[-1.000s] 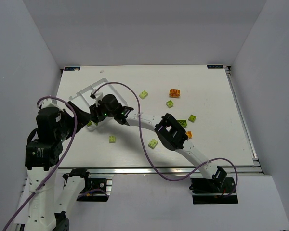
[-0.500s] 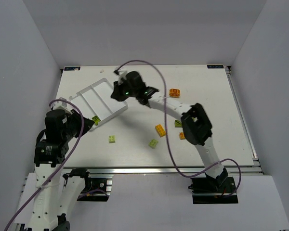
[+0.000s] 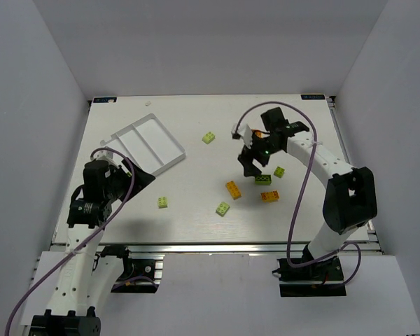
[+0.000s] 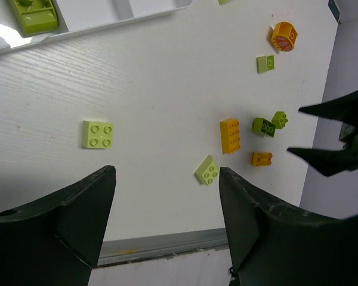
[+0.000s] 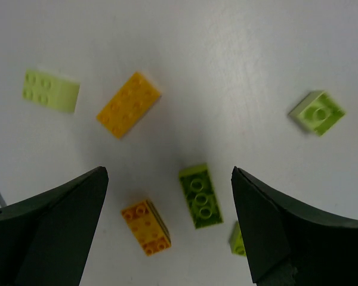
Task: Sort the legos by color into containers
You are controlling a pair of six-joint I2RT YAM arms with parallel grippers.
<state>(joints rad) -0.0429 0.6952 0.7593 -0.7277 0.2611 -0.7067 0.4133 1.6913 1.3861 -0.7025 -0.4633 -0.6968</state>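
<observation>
The right gripper needs to go down and to its right in the top view, with its fingers on either side of the dark green brick's long sides, because the brick lies below that way.
The white tray (image 3: 145,143) lies at the back left; in the left wrist view (image 4: 107,21) two lime bricks lie in it. Loose legos lie on the table: lime (image 3: 162,202), lime (image 3: 223,208), lime (image 3: 208,137), orange (image 3: 233,190), orange (image 3: 269,196), dark green (image 3: 264,179), lime (image 3: 279,171). My right gripper (image 3: 252,164) is open and empty above the dark green brick (image 5: 201,195). My left gripper (image 3: 133,179) is open and empty at the tray's near corner.
An orange round-topped piece (image 4: 283,37) and a lime brick (image 4: 265,63) lie further back, near the right arm. The table's metal front rail (image 3: 210,245) runs along the near edge. White walls close in the table on three sides.
My right arm has swung from the tray at the left across to the brick cluster at the right. My left arm has drawn back a little toward its base.
</observation>
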